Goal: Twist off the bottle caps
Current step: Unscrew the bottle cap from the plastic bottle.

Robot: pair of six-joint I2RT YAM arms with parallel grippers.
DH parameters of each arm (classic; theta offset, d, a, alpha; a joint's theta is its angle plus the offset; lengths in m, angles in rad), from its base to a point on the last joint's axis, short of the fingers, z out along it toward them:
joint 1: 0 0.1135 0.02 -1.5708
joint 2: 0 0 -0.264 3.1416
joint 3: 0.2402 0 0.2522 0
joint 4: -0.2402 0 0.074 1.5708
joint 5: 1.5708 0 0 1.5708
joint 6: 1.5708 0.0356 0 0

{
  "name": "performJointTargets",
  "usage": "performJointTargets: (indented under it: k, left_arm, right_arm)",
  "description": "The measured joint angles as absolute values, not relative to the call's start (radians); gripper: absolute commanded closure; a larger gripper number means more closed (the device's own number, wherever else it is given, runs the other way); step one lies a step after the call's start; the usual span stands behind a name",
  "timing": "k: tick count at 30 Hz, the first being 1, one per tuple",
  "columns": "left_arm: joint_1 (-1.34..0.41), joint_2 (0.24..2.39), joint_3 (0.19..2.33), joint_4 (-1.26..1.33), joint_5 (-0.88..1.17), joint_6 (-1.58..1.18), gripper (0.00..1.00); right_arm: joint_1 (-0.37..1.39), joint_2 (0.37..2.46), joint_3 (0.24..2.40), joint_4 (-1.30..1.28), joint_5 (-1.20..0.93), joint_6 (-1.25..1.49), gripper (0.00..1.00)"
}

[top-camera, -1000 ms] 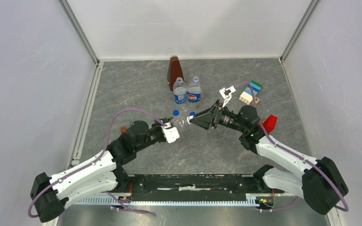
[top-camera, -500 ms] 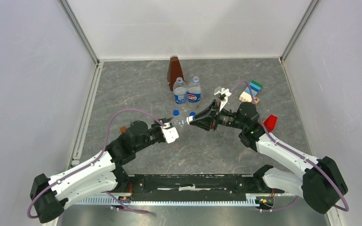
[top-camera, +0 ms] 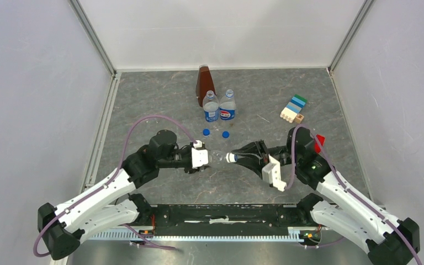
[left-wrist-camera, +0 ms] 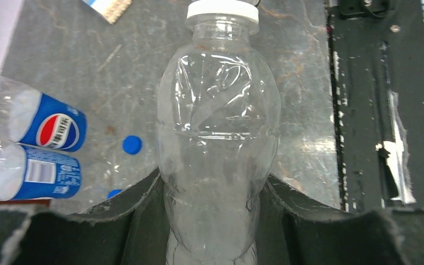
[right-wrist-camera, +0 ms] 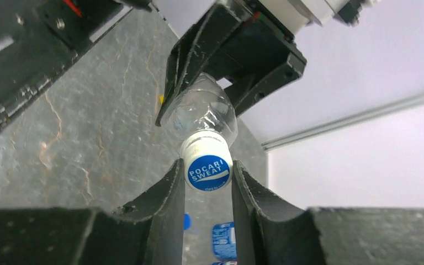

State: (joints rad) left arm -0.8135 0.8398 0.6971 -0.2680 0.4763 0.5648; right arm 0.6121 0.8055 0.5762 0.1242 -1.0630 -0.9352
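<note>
My right gripper will next draw off the white cap (left-wrist-camera: 222, 10), tip downward, and lower outward beside the loose blue caps, which already lie in front of the labelled bottles.
My left gripper (top-camera: 203, 157) is shut on the body of the small unlabelled clear bottle (top-camera: 218, 157), holding it level above the table. In the left wrist view this bottle (left-wrist-camera: 218, 127) fills the space between the jaws, its white cap (left-wrist-camera: 222, 10) pointing away. My right gripper (top-camera: 235, 158) is shut on that cap (right-wrist-camera: 208, 168), which is white with a blue mark. Two blue-labelled bottles (top-camera: 211, 110) (top-camera: 227, 109) stand uncapped further back. Two loose blue caps (top-camera: 206, 132) (top-camera: 226, 133) lie on the table in front of them.
A brown pyramid-shaped object (top-camera: 203, 81) stands behind the labelled bottles. Stacked toy blocks (top-camera: 293, 109) lie at the back right, and a red piece (top-camera: 319, 138) shows behind the right wrist. Grey walls close in the table on three sides.
Both grippers and the small bottle have shifted toward the near edge. The right wrist has rolled over, and its jaws have closed on the white cap.
</note>
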Motion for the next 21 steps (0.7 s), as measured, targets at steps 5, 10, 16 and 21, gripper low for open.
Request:
performJointTargets:
  k: [5,10,16,21]
  left_arm:
    - [-0.802,0.899,0.746,-0.339,0.550,0.553,0.96]
    - [-0.797,0.923,0.763,-0.364,0.580,0.549,0.96]
    - [-0.790,0.970,0.807,-0.424,0.605,0.546,0.96]
    - [-0.762,1.008,0.827,-0.489,0.603,0.535,0.97]
  right_arm:
    - [0.614,0.792,0.631,-0.144,-1.073,-1.374,1.00]
    - [0.614,0.785,0.647,-0.249,-1.081,-1.569,1.00]
    - [0.614,0.780,0.654,-0.316,-1.061,-1.694,1.00]
    - [0.601,0.771,0.685,-0.411,-1.020,-1.765,1.00]
